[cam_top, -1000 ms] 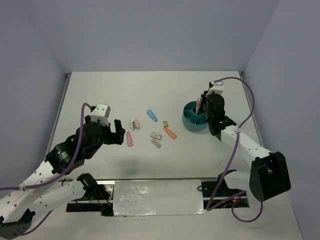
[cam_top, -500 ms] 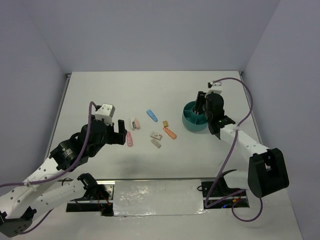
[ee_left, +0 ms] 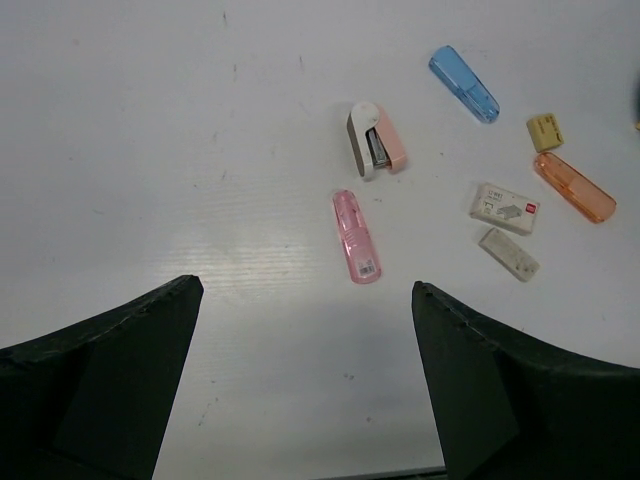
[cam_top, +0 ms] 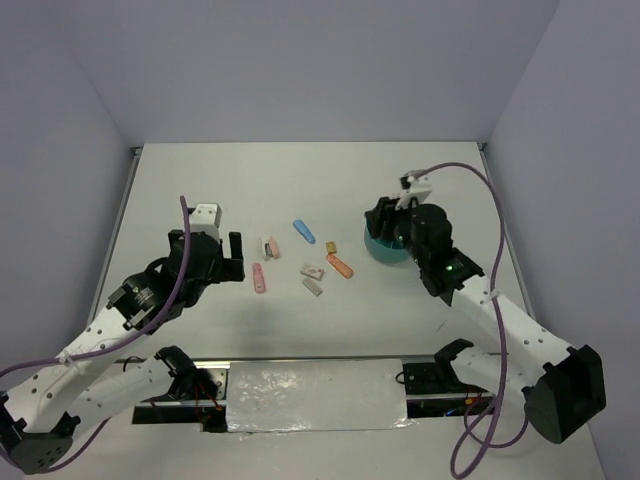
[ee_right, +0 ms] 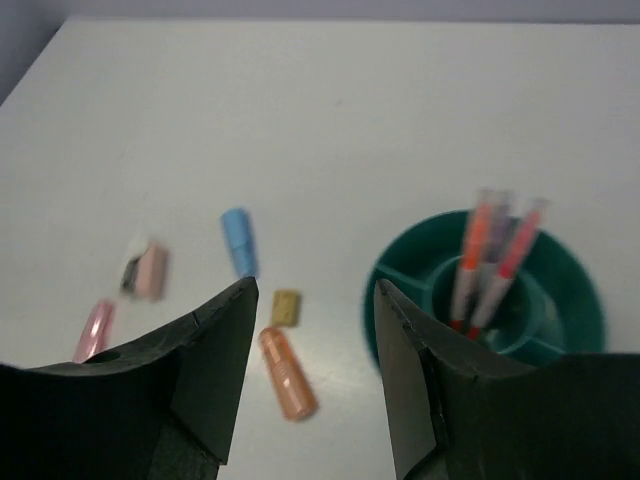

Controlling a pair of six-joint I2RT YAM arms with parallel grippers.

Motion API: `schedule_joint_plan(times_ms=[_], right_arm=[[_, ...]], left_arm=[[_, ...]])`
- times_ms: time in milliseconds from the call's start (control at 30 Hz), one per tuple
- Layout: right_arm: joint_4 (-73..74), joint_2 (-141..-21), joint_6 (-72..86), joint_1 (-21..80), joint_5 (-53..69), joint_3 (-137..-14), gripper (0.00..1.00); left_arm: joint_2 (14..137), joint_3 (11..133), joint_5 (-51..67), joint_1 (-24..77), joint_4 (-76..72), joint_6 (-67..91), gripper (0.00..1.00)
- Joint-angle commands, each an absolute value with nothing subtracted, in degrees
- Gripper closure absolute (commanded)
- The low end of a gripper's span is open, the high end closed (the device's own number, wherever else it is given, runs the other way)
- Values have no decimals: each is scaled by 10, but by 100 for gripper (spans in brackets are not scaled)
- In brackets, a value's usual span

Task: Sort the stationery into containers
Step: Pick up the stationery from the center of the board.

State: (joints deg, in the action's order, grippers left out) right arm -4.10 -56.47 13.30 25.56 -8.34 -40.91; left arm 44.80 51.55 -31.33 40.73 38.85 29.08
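Observation:
The right gripper goes to the left in the top view and down onto the small tan block (cam_top: 331,247) (ee_right: 285,307) next, as that block lies loose outside the teal cup.
The teal cup (cam_top: 384,250) stands right of centre, with three orange-red and grey pens (ee_right: 494,252) upright in its middle compartment (ee_right: 520,310). My right gripper (cam_top: 383,222) is open and empty, just above the cup's left rim (ee_right: 415,243). On the table lie a pink piece (ee_left: 356,236), a pink-white stapler (ee_left: 375,140), a blue piece (ee_left: 464,84), a tan block (ee_left: 545,131), an orange piece (ee_left: 574,186), a white block (ee_left: 503,207) and a grey block (ee_left: 508,254). My left gripper (cam_top: 232,258) is open and empty, left of the pink piece (cam_top: 259,278).
The loose pieces cluster between the two arms, from the stapler (cam_top: 267,247) to the orange piece (cam_top: 340,266). The right wrist view shows the orange piece (ee_right: 285,372), tan block (ee_right: 286,306) and blue piece (ee_right: 239,240) left of the cup. Walls enclose the table on three sides.
My right gripper has drawn back from over the cup towards its left side. My left gripper has shifted slightly left, away from the pink piece.

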Motion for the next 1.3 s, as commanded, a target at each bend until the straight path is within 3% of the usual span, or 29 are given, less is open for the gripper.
schedule_joint_plan(times_ms=[0, 133, 433, 867, 1100, 1267], right_arm=[[35, -612, 86, 329, -37, -428, 42], [134, -728, 48, 370, -12, -487, 42], [181, -927, 26, 382, 4, -560, 45], [153, -962, 68, 389, -62, -634, 43], [202, -1076, 94, 383, -103, -762, 42], [223, -1113, 108, 375, -99, -787, 46]], left_arm=[[444, 536, -323, 393, 381, 305, 1], [459, 538, -316, 388, 383, 297, 1], [470, 536, -296, 388, 381, 290, 1], [469, 534, -291, 388, 378, 290, 1], [470, 534, -294, 388, 380, 291, 1], [470, 534, -293, 388, 379, 289, 1]])
